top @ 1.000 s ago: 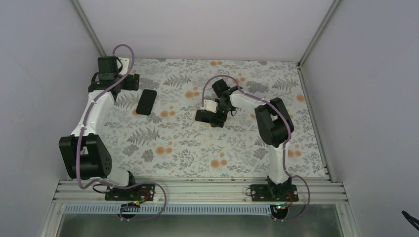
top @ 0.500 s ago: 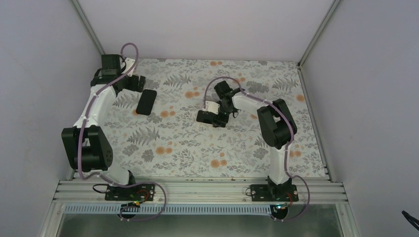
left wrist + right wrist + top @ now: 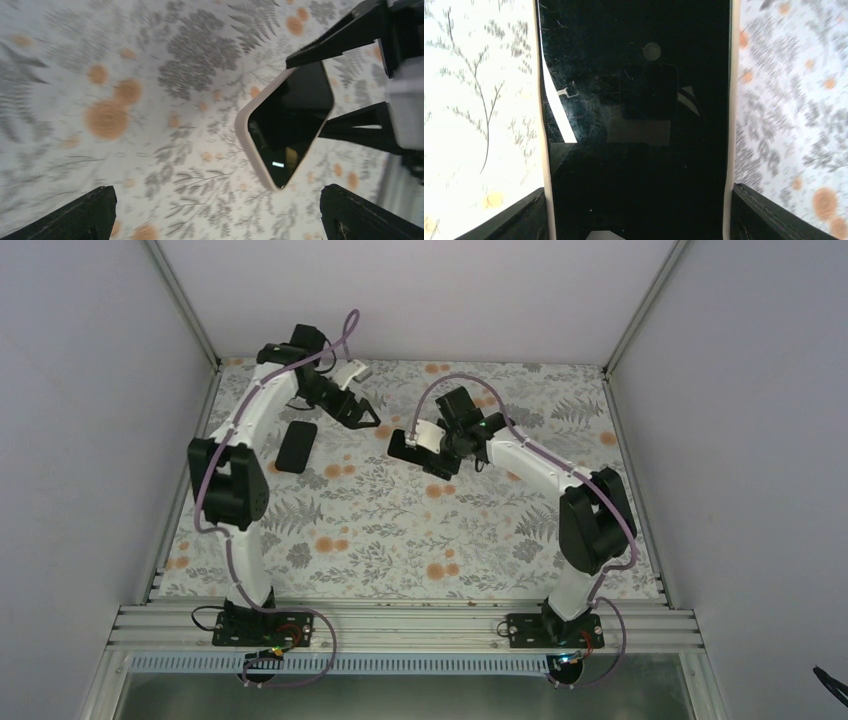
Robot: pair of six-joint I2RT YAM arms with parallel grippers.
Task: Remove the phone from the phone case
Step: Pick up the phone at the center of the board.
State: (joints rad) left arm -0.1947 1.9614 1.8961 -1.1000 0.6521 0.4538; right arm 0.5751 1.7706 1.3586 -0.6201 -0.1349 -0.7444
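Observation:
My left gripper moves toward the right in the top view next, onto the loose end of the cased phone [image 3: 396,444], because my right gripper leaves it uncovered.
The phone [image 3: 639,100] has a black screen and sits in a pale case [image 3: 544,150]. My right gripper [image 3: 639,197] is shut on its two long sides and holds it above the table, in the top view [image 3: 415,448] at the back centre. In the left wrist view the phone [image 3: 292,117] hangs between the right fingers [image 3: 345,35], one corner pointing down. My left gripper [image 3: 362,418] is open wide and empty, just left of the phone; its gap [image 3: 217,195] is higher than the phone's corner, not touching it.
A black flat rectangle [image 3: 296,446], like a phone or case, lies on the flowered table [image 3: 380,540] at the back left, just below the left arm. Walls enclose the back and both sides.
My left arm has swung from the back left corner toward the centre, its gripper now close to the phone. My right gripper has lifted the phone.

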